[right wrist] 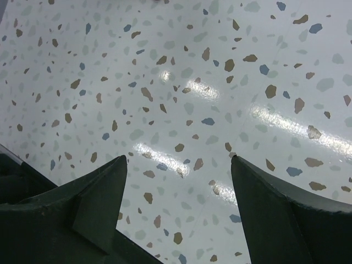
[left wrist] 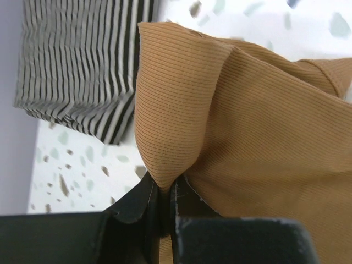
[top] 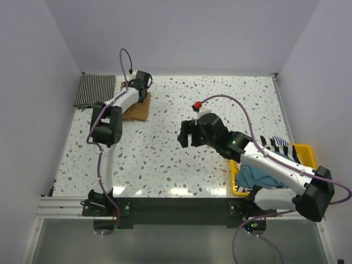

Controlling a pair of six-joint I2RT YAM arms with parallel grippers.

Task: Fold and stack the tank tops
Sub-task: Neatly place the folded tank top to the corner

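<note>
The already folded thin-striped tank top [top: 94, 91] [left wrist: 82, 63] is to the left of my left gripper in the top view. Next I will lift the tan-brown tank top onto it with that gripper and let go.
A folded thin-striped black-and-white tank top [top: 94, 91] [left wrist: 77, 60] lies at the table's far left corner. Just right of it the tan-brown tank top [top: 137, 107] [left wrist: 247, 126], folded small, hangs from my left gripper. My left gripper [top: 144, 81] [left wrist: 160, 190] is shut on a pinched fold of the tan-brown top. Over the middle of the table my right gripper [top: 188, 133] [right wrist: 179, 162] stands open, with only bare speckled tabletop between its fingers. A teal tank top [top: 257, 175] and a broad-striped one [top: 278, 146] lie heaped in the yellow bin [top: 306, 149] at the right.
The white speckled table [top: 165, 159] has walls at the left, back and right. The yellow bin sits at the near right edge, partly under the right arm. Both arm bases stand on the black rail [top: 176, 204] at the near edge.
</note>
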